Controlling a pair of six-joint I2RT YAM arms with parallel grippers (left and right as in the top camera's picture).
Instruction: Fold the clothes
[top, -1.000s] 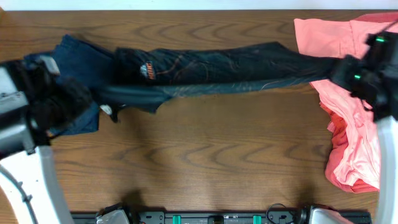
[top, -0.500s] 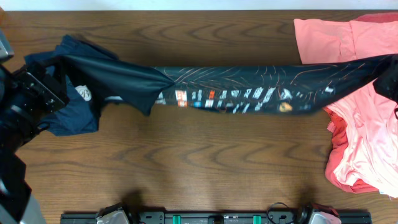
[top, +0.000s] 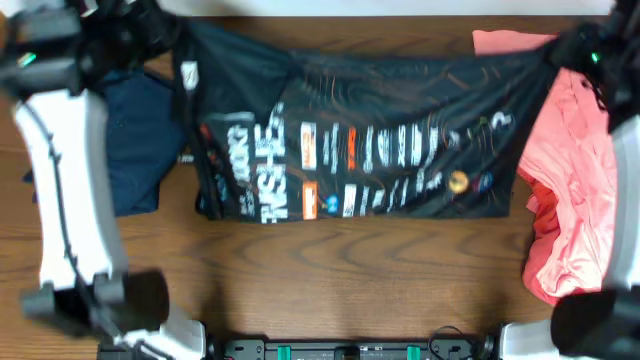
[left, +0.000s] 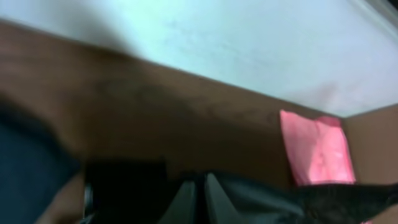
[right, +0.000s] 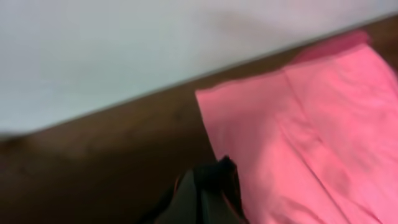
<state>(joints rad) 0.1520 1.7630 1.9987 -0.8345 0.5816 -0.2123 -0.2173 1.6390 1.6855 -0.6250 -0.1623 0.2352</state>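
Observation:
I see bare table in front of the jersey (top: 360, 150). My right gripper will next pull the jersey's edge back and down to the table (top: 516, 218) beside the red clothes and let go of it.
A black jersey (top: 360, 150) with white and orange logos hangs spread wide between my two grippers above the table's back half. My left gripper (top: 170, 35) is shut on its upper left corner; in the left wrist view the fingers (left: 202, 193) pinch dark cloth. My right gripper (top: 560, 48) is shut on its upper right corner; in the right wrist view the fingers (right: 199, 193) pinch a black fold (right: 217, 174) over pink cloth (right: 298, 130).
A dark blue garment (top: 135, 140) lies at the left. A pile of pink and red clothes (top: 570, 200) lies at the right edge. Brown table (top: 340, 280) shows in front of the jersey. A white wall (left: 236, 37) lies behind.
Both arms have swung back and up. The jersey, stretched as a twisted band before, now hangs opened out flat with its print showing.

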